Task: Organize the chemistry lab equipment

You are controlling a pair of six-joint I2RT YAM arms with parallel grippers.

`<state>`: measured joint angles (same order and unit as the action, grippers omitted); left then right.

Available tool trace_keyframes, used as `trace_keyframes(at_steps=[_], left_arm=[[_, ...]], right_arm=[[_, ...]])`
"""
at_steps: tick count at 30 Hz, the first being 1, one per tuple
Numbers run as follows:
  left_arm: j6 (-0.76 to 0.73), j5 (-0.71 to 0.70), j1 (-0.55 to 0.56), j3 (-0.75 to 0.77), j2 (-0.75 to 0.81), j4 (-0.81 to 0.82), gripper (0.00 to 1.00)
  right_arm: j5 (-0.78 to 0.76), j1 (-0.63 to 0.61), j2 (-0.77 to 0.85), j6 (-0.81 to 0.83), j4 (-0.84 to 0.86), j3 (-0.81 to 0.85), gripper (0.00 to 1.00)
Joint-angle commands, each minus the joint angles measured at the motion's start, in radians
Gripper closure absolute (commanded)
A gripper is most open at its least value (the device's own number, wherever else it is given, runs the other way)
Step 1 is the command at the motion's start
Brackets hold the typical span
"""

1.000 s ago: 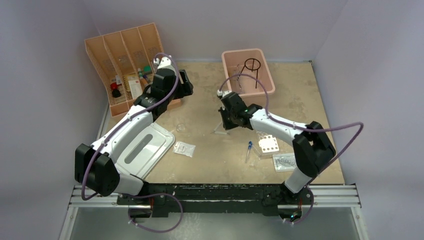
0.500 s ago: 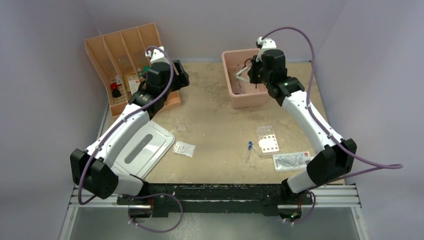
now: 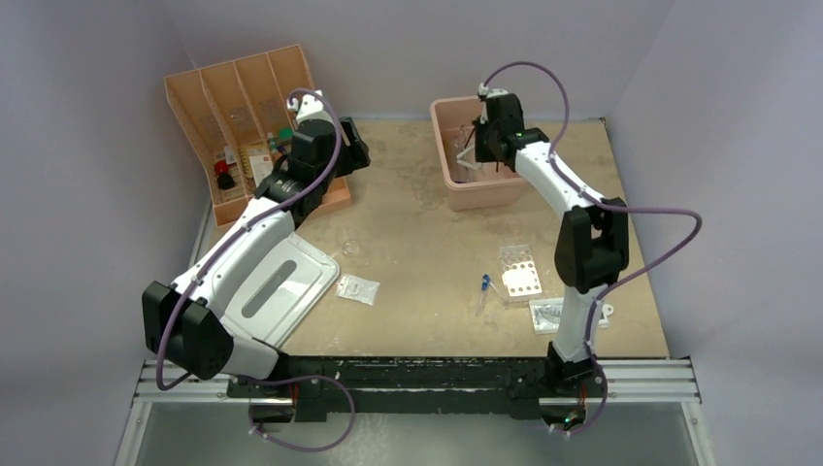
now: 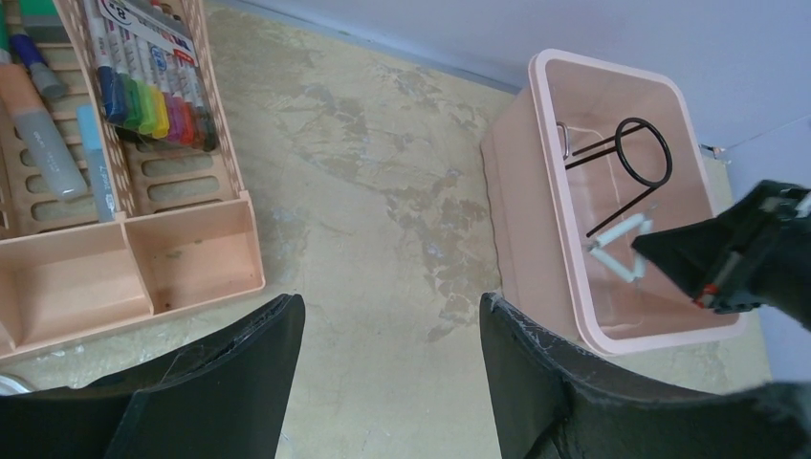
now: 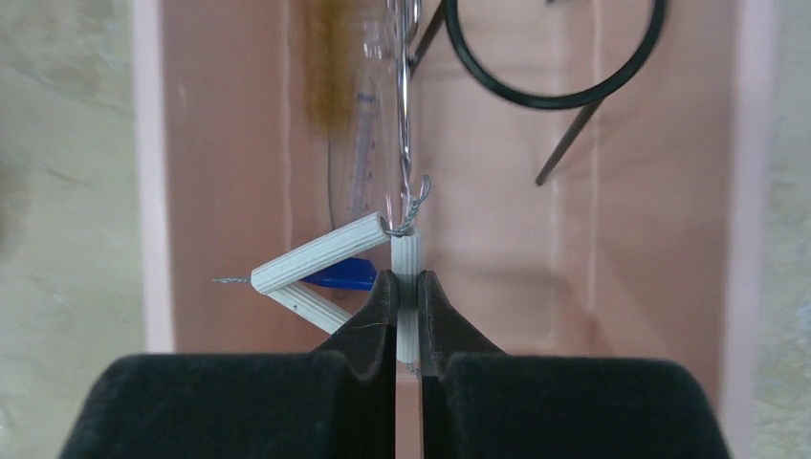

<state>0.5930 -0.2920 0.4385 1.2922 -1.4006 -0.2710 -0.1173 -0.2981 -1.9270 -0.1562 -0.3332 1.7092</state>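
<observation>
The white wire triangle still hangs above the things in the pink tub, so my right gripper should lower it deeper into the tub next, over the blue base (image 3: 463,174) (image 5: 344,274) of the measuring cylinder.
My right gripper (image 5: 406,282) is shut on one side of a white ribbed wire triangle (image 5: 316,258) and holds it over the inside of the pink tub (image 3: 485,196). Under it in the tub lie a black wire ring tripod (image 5: 555,57), metal forceps (image 5: 404,115) and a clear measuring cylinder with a blue base. My left gripper (image 4: 392,316) is open and empty above bare table between the orange tray (image 4: 191,258) and the tub (image 4: 536,239). The clear well rack (image 3: 519,277), the blue-tipped dropper (image 3: 482,289) and clear packets (image 3: 357,288) lie on the table.
The orange divided tray (image 3: 194,97) holds markers (image 4: 143,96) at the back left. A white flat lid (image 3: 281,286) lies at the front left. A second packet (image 3: 551,313) lies by the right arm's base. A small clear item (image 3: 350,248) sits mid-table.
My right arm has swung from mid-table back to the pink tub with the white triangle, then shifted slightly left over it. My left gripper has hardly moved.
</observation>
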Motion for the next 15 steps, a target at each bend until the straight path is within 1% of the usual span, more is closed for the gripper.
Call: trace_keyframes(at_steps=[1,7,15], left_arm=[[0.009,-0.006,-0.001,0.061,-0.014,0.03,0.34],[-0.011,-0.012,-0.001,0.089,-0.042,0.018,0.34],[-0.027,-0.027,-0.001,0.099,-0.063,0.014,0.34]], right_arm=[[0.024,-0.001,-0.029,-0.004,-0.022,0.07,1.0],[0.002,0.0,-0.108,-0.012,-0.026,0.09,1.0],[0.0,-0.001,-0.152,-0.008,0.001,0.067,1.0]])
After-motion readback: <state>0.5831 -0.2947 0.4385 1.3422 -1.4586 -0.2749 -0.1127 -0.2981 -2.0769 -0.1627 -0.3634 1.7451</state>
